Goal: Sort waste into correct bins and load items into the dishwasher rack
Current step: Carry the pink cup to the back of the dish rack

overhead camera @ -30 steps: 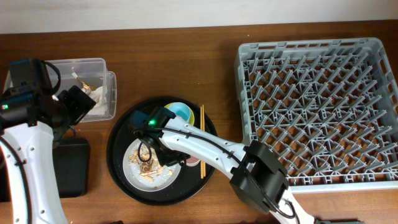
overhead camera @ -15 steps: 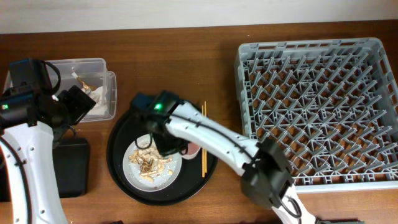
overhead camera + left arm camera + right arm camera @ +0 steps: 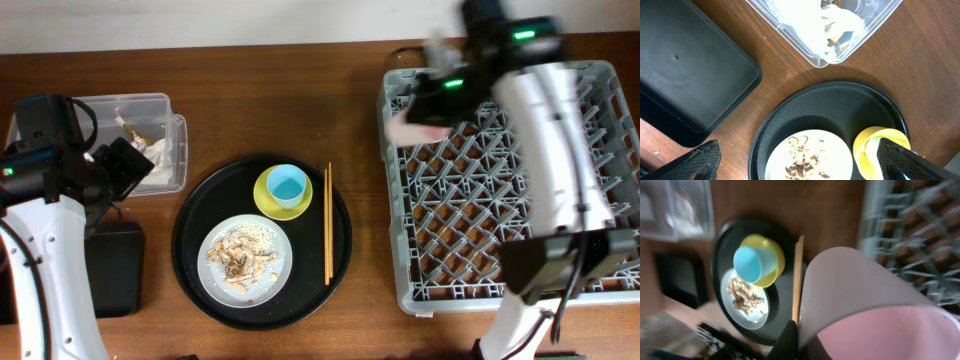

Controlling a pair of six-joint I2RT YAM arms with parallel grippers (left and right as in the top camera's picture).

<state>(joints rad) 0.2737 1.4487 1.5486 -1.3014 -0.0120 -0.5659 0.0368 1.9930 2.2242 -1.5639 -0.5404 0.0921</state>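
Observation:
I will carry the pink cup (image 3: pixel 408 128) in my right gripper over the empty rack wires below and to its right in the overhead view, then lower and release it.
My right gripper (image 3: pixel 432 100) is shut on the rim of the small pink cup (image 3: pixel 408 128), which hangs blurred over the far left corner of the grey dishwasher rack (image 3: pixel 520 190). In the right wrist view the pink cup (image 3: pixel 875 310) fills the lower right of the frame, with one black finger (image 3: pixel 790 341) against its wall. The light-blue cup (image 3: pixel 287 184) stands in a yellow cup (image 3: pixel 266 200). Beside them lie the chopsticks (image 3: pixel 327 225) and the plate (image 3: pixel 222 280) with food scraps (image 3: pixel 240 258). My left gripper (image 3: pixel 800 167) hangs open by the clear box (image 3: pixel 160 105), which holds paper wrappers (image 3: pixel 832 25).
The cup, yellow cup, plate and chopsticks rest on a large round black tray (image 3: pixel 195 215). A shallow black rectangular tray (image 3: pixel 115 268) sits at the left, below the clear box. The rack takes up the right half of the wooden table.
My right arm has lifted the pink cup off the round tray and swung it up and right to the rack's far left corner. The left arm has not moved.

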